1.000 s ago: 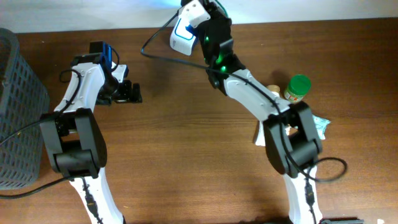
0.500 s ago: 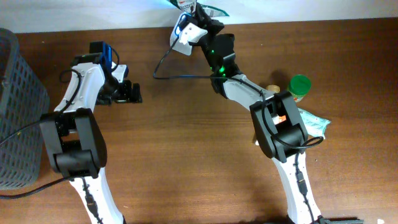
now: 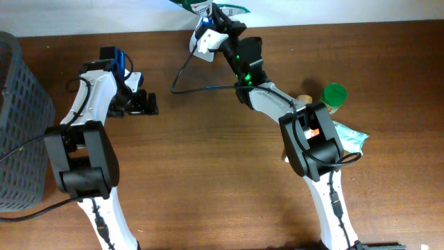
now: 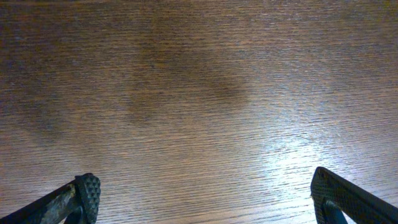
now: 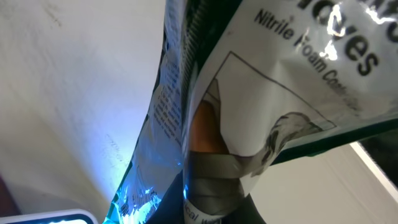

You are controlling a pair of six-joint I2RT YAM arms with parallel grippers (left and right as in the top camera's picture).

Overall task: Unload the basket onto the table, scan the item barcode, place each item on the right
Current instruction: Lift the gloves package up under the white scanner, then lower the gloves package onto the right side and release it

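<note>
The robot's right gripper will next bring the packet it holds back, to the right in the overhead view, and down onto the white packet lying near the jar, and release it there.
The item is a green and white plastic packet of gloves, and my right gripper is shut on its lower end. Blue light falls on the packet's edge. In the overhead view the packet is up at the table's far edge, with the right gripper beneath it. Just below stands the white scanner; its corner shows in the right wrist view. My left gripper hangs open over bare wood, nothing between its fingers.
A dark mesh basket stands at the left edge. The right arm's black cable loops across the table. A green-lidded jar and another plastic packet lie beside the right arm.
The right arm has come down a little near the far edge, lowering the packet by the scanner; in the last half second it barely shifted. The left arm has not moved.
</note>
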